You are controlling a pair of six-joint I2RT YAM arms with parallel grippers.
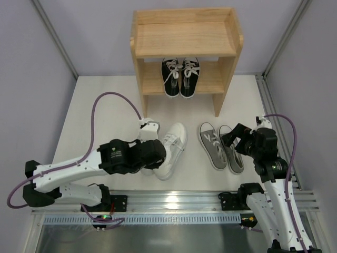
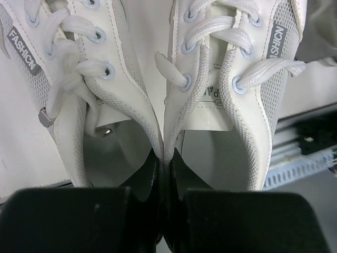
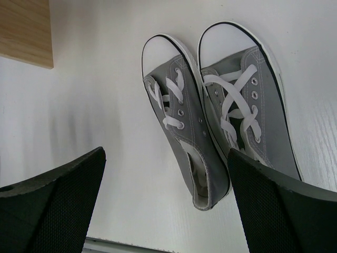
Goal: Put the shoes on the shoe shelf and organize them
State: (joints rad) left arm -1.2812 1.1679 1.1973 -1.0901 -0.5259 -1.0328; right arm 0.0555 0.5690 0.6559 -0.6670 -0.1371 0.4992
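Observation:
My left gripper carries the white sneakers up and outward onto the empty upper level of the shoe shelf (image 1: 171,40) next, then releases them. That level lies outward of and above it.
The white sneakers (image 1: 176,138) hang side by side from my left gripper above the table, toes away from me. My left gripper (image 1: 155,157) is shut on their two inner collars, pinched together; in the left wrist view the pair (image 2: 247,105) fills the frame above the gripper (image 2: 164,174). The grey sneakers (image 1: 212,143) lie to the right on the table, toes towards the shelf. My right gripper (image 1: 235,141) hovers open over their heels, and they lie ahead of it in the right wrist view (image 3: 184,113). The black sneakers (image 1: 180,77) stand on the lower tier of the wooden shelf (image 1: 184,39).
The shelf stands at the far middle of the white table, and its right leg (image 3: 26,31) shows in the right wrist view. A metal rail (image 1: 174,200) runs along the near edge. Grey walls and frame posts close in both sides.

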